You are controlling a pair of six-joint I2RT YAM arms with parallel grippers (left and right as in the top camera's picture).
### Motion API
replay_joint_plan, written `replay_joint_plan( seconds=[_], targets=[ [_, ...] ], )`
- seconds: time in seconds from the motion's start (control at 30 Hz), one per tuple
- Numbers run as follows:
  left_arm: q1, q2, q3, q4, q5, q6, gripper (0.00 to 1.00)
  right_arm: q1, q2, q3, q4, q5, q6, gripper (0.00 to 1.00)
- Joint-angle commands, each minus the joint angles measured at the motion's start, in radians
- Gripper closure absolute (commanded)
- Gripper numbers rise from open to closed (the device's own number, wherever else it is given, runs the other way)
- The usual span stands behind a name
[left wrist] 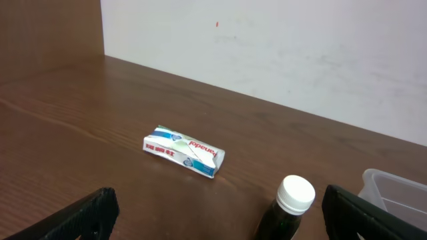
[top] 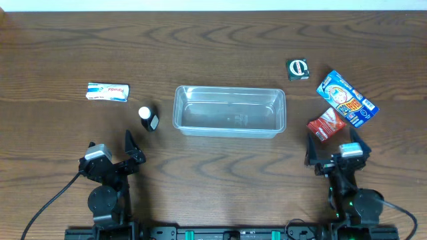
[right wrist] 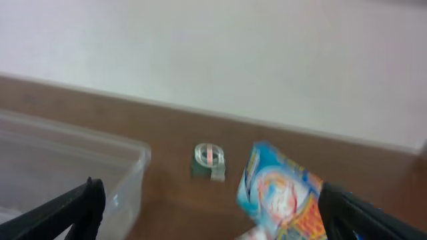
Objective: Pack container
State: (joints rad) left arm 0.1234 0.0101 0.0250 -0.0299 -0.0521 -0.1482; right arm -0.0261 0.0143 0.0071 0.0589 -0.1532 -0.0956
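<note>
The blue packet [top: 347, 99] is standing on its long narrow side on the table, so my right gripper will next move outward past the red packet [top: 325, 125] and tip its fingers down onto the blue packet.
The clear rectangular container [top: 229, 111] stands empty at the table's middle; its corner shows in the left wrist view [left wrist: 393, 193] and its side in the right wrist view [right wrist: 73, 173]. A dark bottle with a white cap [top: 148, 118] lies left of it, and also shows between my left fingers' view [left wrist: 288, 207]. A white-blue Panadol box [top: 107, 92] lies farther left [left wrist: 183, 151]. A blue packet [top: 346, 99], a red packet [top: 325, 125] and a small dark green packet [top: 297, 69] lie to the right. My left gripper [top: 130, 150] and right gripper [top: 331, 143] are open and empty, near the front edge.
The blue packet [right wrist: 283, 190] and the green packet [right wrist: 208, 162] also show in the right wrist view, which is blurred. A pale wall rises behind the table's far edge [left wrist: 267, 100]. Cables run from both arm bases at the front.
</note>
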Motion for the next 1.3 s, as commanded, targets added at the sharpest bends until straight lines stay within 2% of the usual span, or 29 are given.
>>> replay_joint_plan(
  seconds=[0.0, 0.07, 0.17, 0.3, 0.43, 0.6, 0.67, 0.77, 0.9, 1.0, 1.17, 1.27],
  targets=[
    [0.005, -0.006, -0.021, -0.038, -0.011, 0.020, 0.02, -0.013, -0.008, -0.001, 0.073, -0.126, 0.012, 0.01],
    [0.005, -0.006, -0.021, -0.038, -0.011, 0.020, 0.02, -0.013, -0.004, 0.009, 0.108, -0.139, 0.019, 0.01],
    [0.005, -0.006, -0.021, -0.037, -0.011, 0.020, 0.02, -0.023, 0.051, 0.079, 0.053, -0.110, 0.103, 0.01],
    [0.005, -0.006, -0.021, -0.037, -0.011, 0.020, 0.02, -0.047, 0.266, 0.262, -0.052, -0.114, 0.095, 0.01],
    [0.005, -0.006, -0.021, -0.037, -0.011, 0.020, 0.02, -0.074, 0.606, 0.577, -0.206, -0.173, 0.044, 0.01],
    [0.005, -0.006, -0.021, -0.038, -0.011, 0.020, 0.02, -0.076, 0.991, 1.021, -0.527, -0.195, 0.027, 0.01],
    [0.005, -0.006, -0.021, -0.037, -0.011, 0.020, 0.02, -0.076, 1.113, 1.172, -0.656, -0.189, 0.026, 0.01],
    [0.005, -0.006, -0.021, -0.038, -0.011, 0.020, 0.02, -0.076, 1.253, 1.315, -0.727, -0.163, 0.027, 0.01],
    [0.005, -0.006, -0.021, -0.037, -0.011, 0.020, 0.02, -0.091, 1.348, 1.349, -0.714, -0.029, 0.005, 0.01],
    [0.005, -0.006, -0.021, -0.038, -0.011, 0.020, 0.02, -0.105, 1.402, 1.349, -0.741, 0.016, -0.071, 0.01],
    [0.005, -0.006, -0.021, -0.037, -0.011, 0.020, 0.02, -0.131, 1.480, 1.349, -0.805, 0.122, -0.085, 0.01],
    [0.005, -0.006, -0.021, -0.037, -0.011, 0.020, 0.02, -0.142, 1.529, 1.347, -0.829, 0.127, -0.150, 0.01]
  ],
)
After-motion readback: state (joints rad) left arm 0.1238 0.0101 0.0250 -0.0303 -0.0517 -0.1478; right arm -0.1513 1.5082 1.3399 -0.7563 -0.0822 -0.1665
